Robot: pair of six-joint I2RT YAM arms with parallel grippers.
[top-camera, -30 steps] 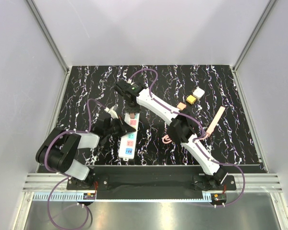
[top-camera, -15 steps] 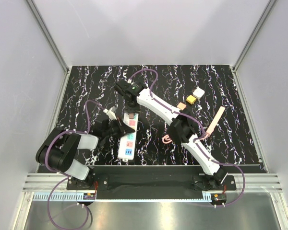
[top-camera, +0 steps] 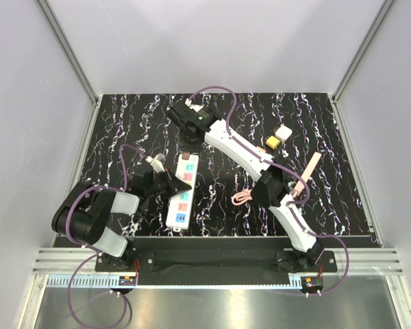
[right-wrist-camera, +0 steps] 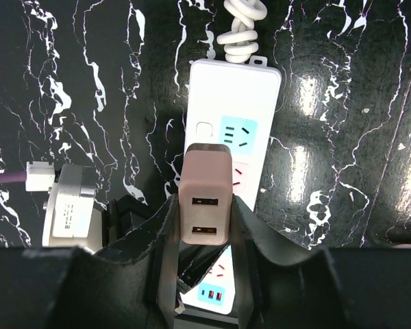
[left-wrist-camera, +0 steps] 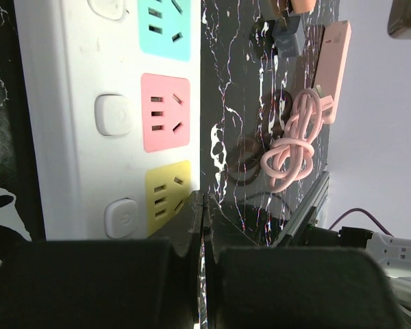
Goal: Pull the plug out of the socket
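Observation:
The plug hangs clear of the outlets. My right gripper next moves from the power strip (top-camera: 183, 192) down to bare tabletop beside the coiled cable (top-camera: 235, 177) and releases.
The socket, a long white power strip (top-camera: 183, 192) with coloured outlet patches, lies left of the table's middle; it also shows in the left wrist view (left-wrist-camera: 89, 103) and the right wrist view (right-wrist-camera: 236, 137). My right gripper (top-camera: 189, 140) (right-wrist-camera: 204, 205) is shut on the plug (right-wrist-camera: 205, 202), a pinkish-white block with two USB ports, and holds it above the strip, clear of the outlets. My left gripper (top-camera: 172, 184) (left-wrist-camera: 204, 202) is shut, its tips at the strip's long edge beside the yellow outlet (left-wrist-camera: 168, 192).
A coiled pink cable (top-camera: 241, 197) (left-wrist-camera: 291, 140) lies right of the strip. A pink flat stick (top-camera: 308, 173), a small white cube adapter (top-camera: 283, 131) and a yellow block (top-camera: 272, 142) lie at the right. The strip's bundled white cord (right-wrist-camera: 241, 31) lies at its far end.
My right gripper has lifted with the plug, uncovering the strip's far end. My left gripper has stayed shut at the strip's edge.

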